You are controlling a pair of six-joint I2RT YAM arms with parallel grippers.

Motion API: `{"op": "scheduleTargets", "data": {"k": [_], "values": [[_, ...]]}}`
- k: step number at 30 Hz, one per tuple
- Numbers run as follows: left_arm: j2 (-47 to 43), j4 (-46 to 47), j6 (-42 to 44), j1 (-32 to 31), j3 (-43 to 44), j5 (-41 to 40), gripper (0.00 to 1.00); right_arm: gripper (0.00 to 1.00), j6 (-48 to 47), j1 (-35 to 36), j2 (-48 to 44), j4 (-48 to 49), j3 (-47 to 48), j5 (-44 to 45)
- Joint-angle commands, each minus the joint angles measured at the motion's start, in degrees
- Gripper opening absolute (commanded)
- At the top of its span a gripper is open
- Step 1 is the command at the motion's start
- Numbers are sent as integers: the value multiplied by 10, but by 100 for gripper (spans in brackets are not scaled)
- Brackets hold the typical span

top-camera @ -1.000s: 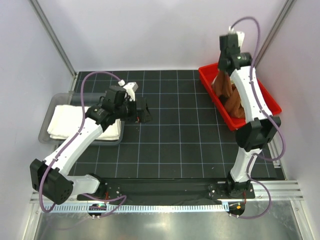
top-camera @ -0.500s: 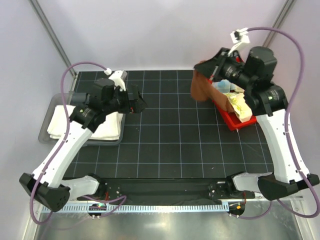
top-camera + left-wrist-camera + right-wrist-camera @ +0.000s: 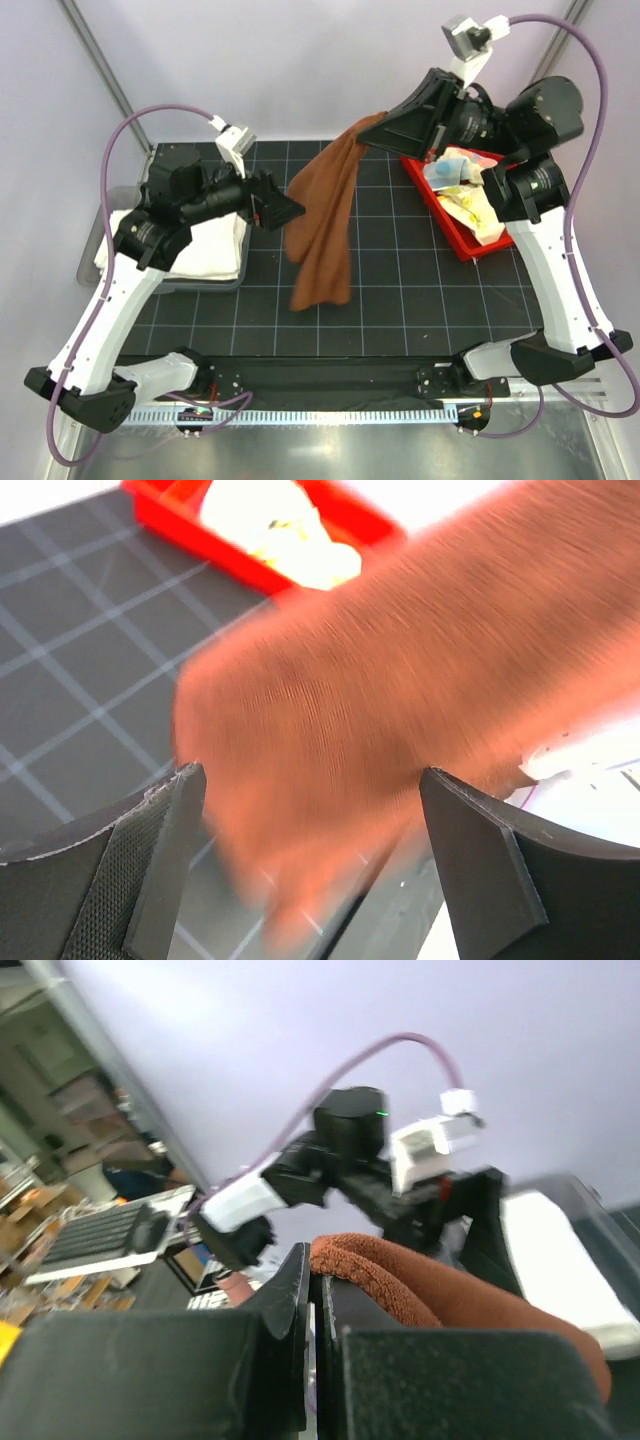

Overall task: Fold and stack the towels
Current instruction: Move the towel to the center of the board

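The brown towel [image 3: 327, 218] still hangs high over the mat, so my right gripper next tilts downward and lowers toward the mat's middle to release the towel's top edge.
A brown towel [image 3: 327, 218] hangs from my right gripper [image 3: 372, 127], which is shut on its top edge high over the mat; its lower end trails near the mat's middle. In the right wrist view the brown towel [image 3: 450, 1290] bulges out beside the pinched jaws of my right gripper [image 3: 316, 1275]. My left gripper [image 3: 290, 210] is open just left of the hanging cloth; the brown towel [image 3: 380, 680] appears blurred just beyond my left gripper [image 3: 315, 800]. A cream-white towel [image 3: 210, 252] lies folded in a grey tray [image 3: 105, 215]. Yellow and pastel towels [image 3: 465, 195] sit in the red bin [image 3: 455, 240].
The black gridded mat [image 3: 400, 300] covers the table. The red bin stands at the back right, the grey tray at the left. Metal frame posts [image 3: 100, 75] rise at the back corners.
My right arm has swung the brown towel out of the red bin and leftward over the mat, letting it unfurl. My left arm has lifted and turned toward the cloth.
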Motion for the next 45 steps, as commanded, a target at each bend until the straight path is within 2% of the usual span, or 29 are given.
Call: {"op": "scheduleTargets", "data": {"k": [1, 2, 3, 4, 5, 6, 8, 9, 10, 11, 12, 15, 18, 23, 26, 27, 30, 33, 34, 35, 36, 38, 42, 44, 45], "values": [[26, 25, -4, 2, 47, 70, 91, 1, 138, 0, 7, 180, 29, -91], [29, 25, -8, 2, 46, 65, 91, 1, 35, 1, 5, 115, 30, -92], [27, 24, -10, 2, 41, 55, 91, 1, -62, -1, -6, -91, 31, -71], [24, 24, -11, 2, 31, 47, 91, 1, -149, 0, -13, -203, 21, -37], [20, 22, -14, 2, 21, 9, 90, 1, -215, 0, -21, -292, -1, 26], [18, -3, -21, 1, 7, -27, 89, 1, -276, 0, -44, -369, -87, 113], [14, -44, -30, 2, 1, -122, 88, 1, -303, -2, -57, -407, -183, 186], [10, -66, -31, 2, -16, -139, 87, 1, -304, -3, -62, -425, -279, 219], [2, -72, -34, 2, -25, -155, 87, 1, -301, -7, -61, -433, -323, 292], [0, -76, -35, 2, -37, -159, 87, 1, -295, -12, -60, -439, -363, 321], [0, -76, -31, 2, -45, -136, 87, 1, -289, -14, -58, -440, -436, 350], [15, -76, -28, 2, -59, -95, 87, 1, -247, -16, -62, -415, -523, 436], [52, -64, -17, 0, -58, -63, 86, 1, -236, -16, -63, -411, -533, 501], [150, -65, 0, -3, -5, -81, 84, 2, -215, -25, -71, -392, -513, 602], [196, -43, 1, -19, 12, -21, 81, 2, -204, -29, -48, -347, -461, 539], [199, 14, 2, -25, -8, -10, 81, 9, -181, -29, -40, -320, -449, 511], [205, 93, -6, -40, -42, -8, 82, 13, -126, -30, 0, -253, -412, 477], [234, 106, -22, -40, -33, -26, 82, 13, -99, -30, 89, -224, -355, 458], [254, 110, -26, -40, -23, -27, 82, 16, -93, -30, 141, -218, -341, 441], [263, 111, -27, -40, -14, -29, 82, 21, -96, -29, 161, -217, -325, 431], [273, 112, -25, -40, -6, -37, 82, 38, -103, -30, 184, -221, -289, 424], [298, 123, -18, -40, 13, -50, 82, 50, -126, -31, 221, -266, -242, 462], [350, 157, -1, -41, 50, -82, 81, 58, -125, -56, 191, -329, -201, 510], [382, 167, 12, -41, 86, -97, 80, 58, -96, -69, 163, -341, -222, 530], [414, 162, 27, -42, 100, -105, 79, 58, -84, -76, 125, -339, -270, 533]]}}
